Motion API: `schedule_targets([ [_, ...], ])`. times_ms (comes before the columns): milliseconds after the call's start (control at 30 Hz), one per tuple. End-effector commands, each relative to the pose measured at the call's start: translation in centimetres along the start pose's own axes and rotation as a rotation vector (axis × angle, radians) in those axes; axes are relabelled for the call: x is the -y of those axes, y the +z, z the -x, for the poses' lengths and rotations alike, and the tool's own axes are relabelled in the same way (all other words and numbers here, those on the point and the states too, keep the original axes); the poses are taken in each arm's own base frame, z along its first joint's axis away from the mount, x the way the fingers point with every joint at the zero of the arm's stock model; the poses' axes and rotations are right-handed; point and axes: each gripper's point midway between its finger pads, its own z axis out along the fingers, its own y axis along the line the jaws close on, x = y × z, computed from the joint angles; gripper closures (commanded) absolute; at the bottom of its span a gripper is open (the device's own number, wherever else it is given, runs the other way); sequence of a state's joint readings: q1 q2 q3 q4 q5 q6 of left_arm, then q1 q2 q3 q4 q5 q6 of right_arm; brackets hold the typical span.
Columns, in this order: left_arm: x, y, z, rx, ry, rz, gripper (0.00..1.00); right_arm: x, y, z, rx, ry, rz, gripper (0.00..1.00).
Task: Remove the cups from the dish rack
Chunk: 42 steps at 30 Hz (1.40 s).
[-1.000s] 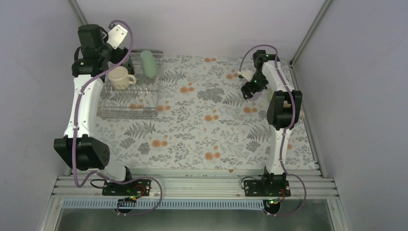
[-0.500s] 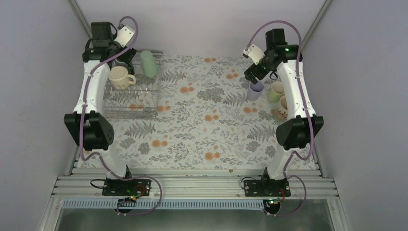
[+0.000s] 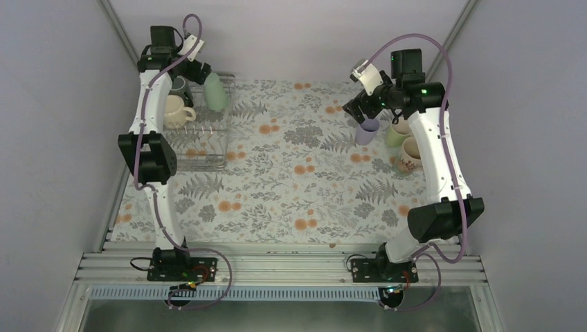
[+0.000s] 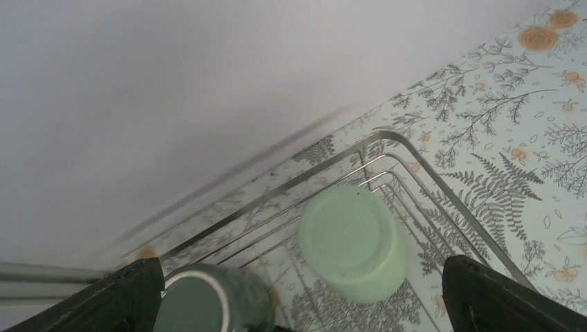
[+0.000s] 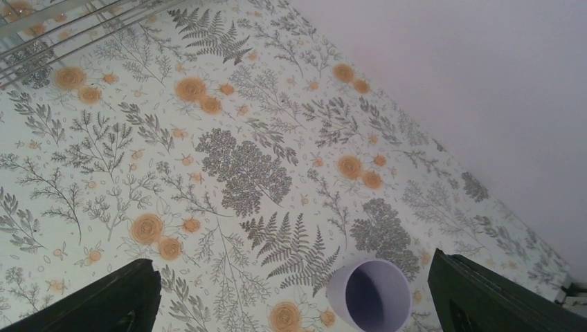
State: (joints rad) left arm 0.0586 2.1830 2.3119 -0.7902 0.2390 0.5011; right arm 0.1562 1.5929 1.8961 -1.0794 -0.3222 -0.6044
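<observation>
The mint-green tumbler stands bottom up and its round base (image 3: 214, 81) (image 4: 346, 229) lies below the open fingers. My left gripper moves down around that base and closes next.
The dish rack (image 3: 208, 149) stands at the back left and holds three cups. They are a cream-yellow mug (image 3: 173, 111), a mint-green tumbler (image 3: 215, 91) bottom up, and a dark green mug (image 3: 179, 86) partly under the arm. My left gripper (image 3: 194, 73) hovers open above the rack's far end. In the left wrist view the mint-green tumbler (image 4: 353, 242) and the dark green mug (image 4: 208, 304) lie below its wide-apart fingers. At the back right, a lilac tumbler (image 3: 367, 131), a pale yellow-green cup (image 3: 396, 133) and a beige patterned mug (image 3: 410, 155) stand on the mat. My right gripper (image 3: 358, 111) hangs open above the lilac tumbler (image 5: 370, 294).
A floral mat (image 3: 291, 180) covers the table. Grey walls close in at the back and on both sides, near the rack's far rim (image 4: 332, 162). A corner of the rack (image 5: 62, 24) shows in the right wrist view. The metal rail (image 3: 277, 266) with both arm bases runs along the near edge.
My right gripper opened, lifted off the lilac tumbler and left it standing on the mat. The left arm reached further back over the rack's far end, still open.
</observation>
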Motion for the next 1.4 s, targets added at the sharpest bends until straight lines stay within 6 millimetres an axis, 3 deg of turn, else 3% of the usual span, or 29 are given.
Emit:
schedule_targets([
  [0,1.5,2.3,-0.4,-0.005,-0.050,-0.109,0.00,-0.6,0.6,0.3,0.037,0.025,0.018,0.00],
  [367,2.0,7.8,-2.8,-0.037,-0.078,-0.160,0.00,-1.5,1.8,-1.8,-0.002,0.049,0.043,0.00],
  [767,3.1,9.6,-4.4,-0.057,-0.086,-0.213,0.02,-1.6,2.1,-2.6,-0.023,0.062,0.041,0.00],
  [1133,4.0,9.9,-5.3,-0.078,-0.092,-0.256,0.41,-2.1,1.9,-2.1,-0.031,0.068,0.070,0.00],
  [1267,3.7,8.3,-4.0,-0.059,-0.079,-0.244,0.49,-2.2,0.8,-1.0,-0.007,0.061,0.068,0.00],
  [1367,3.3,5.5,-1.7,-0.025,-0.066,-0.225,0.62,-3.6,-0.2,0.3,0.043,0.064,0.152,0.00],
])
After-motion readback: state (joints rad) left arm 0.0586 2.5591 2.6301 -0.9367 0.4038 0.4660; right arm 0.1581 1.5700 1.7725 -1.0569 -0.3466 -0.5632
